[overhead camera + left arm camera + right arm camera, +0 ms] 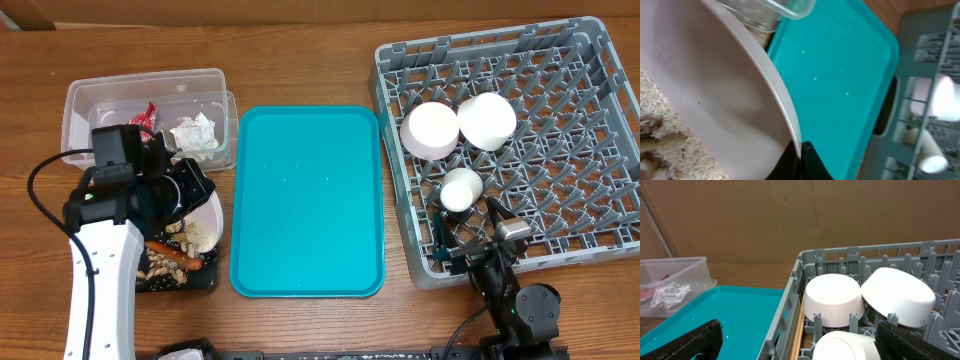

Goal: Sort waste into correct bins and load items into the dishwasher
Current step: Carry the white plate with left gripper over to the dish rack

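My left gripper will next lift the plate [207, 226] to the right in the overhead view and release it in the open gap between the rack's side and the bowls.
My left gripper [192, 198] is shut on the rim of a white plate [207, 226], held tilted over the black tray [206, 282], which holds tan food scraps [160, 266] and an orange carrot [176, 253]. In the left wrist view the fingers [800, 152] pinch the plate rim [785, 105], with scraps [660, 130] at the left. The clear tub [100, 100] holds the napkin [195, 133] and red wrapper [148, 117]. My right gripper [468, 228] is open over the grey rack [590, 80], which holds two bowls [430, 130] [487, 120] and a cup [462, 188].
The teal tray [305, 200] lies bare between the bins and the rack. In the right wrist view, wooden chopsticks [798, 330] lie along the rack's left wall, next to the bowls [834, 300] [897, 296] and cup [850, 347]. A brown cardboard wall stands behind.
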### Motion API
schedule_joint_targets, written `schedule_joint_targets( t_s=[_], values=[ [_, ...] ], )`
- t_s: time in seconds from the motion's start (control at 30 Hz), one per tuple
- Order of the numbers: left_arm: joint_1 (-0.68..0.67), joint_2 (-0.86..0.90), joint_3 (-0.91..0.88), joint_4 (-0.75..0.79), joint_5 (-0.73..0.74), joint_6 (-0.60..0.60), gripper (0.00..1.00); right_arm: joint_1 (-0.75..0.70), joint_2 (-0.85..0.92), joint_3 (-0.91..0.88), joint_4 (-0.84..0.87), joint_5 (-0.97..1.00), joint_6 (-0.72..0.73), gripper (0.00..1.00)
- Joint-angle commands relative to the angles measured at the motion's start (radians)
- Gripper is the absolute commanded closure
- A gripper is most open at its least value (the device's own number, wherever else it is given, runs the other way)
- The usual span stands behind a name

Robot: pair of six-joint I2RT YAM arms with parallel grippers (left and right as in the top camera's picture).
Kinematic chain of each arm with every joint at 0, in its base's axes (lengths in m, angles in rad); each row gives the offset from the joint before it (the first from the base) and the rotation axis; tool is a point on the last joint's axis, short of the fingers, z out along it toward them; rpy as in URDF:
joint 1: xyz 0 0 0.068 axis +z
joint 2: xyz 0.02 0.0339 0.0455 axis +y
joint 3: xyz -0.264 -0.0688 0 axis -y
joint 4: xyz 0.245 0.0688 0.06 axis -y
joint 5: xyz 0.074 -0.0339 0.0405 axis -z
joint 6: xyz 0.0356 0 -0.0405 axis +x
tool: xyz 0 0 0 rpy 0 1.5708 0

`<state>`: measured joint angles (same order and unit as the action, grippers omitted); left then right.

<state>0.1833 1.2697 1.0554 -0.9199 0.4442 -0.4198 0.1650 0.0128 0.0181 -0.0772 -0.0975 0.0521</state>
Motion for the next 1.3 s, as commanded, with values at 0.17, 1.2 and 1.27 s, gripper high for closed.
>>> schedule_joint_targets(
  t_s=[0.17, 1.2, 1.27],
  values=[
    [0.112, -0.070, -0.020, -0.061, 0.232, 0.075, 0.96, -0.003, -0.010, -0.010, 0.004, -0.001, 0.005, 0.00],
    [0.837, -0.146, -0.389, -0.241, 1.049, 0.760, 0.96, -0.003, -0.010, -0.010, 0.004, -0.001, 0.005, 0.00],
    [0.837, -0.146, -0.387, -0.251, 1.053, 0.760, 0.96, -0.003, -0.010, -0.010, 0.004, -0.001, 0.005, 0.00]
  ],
)
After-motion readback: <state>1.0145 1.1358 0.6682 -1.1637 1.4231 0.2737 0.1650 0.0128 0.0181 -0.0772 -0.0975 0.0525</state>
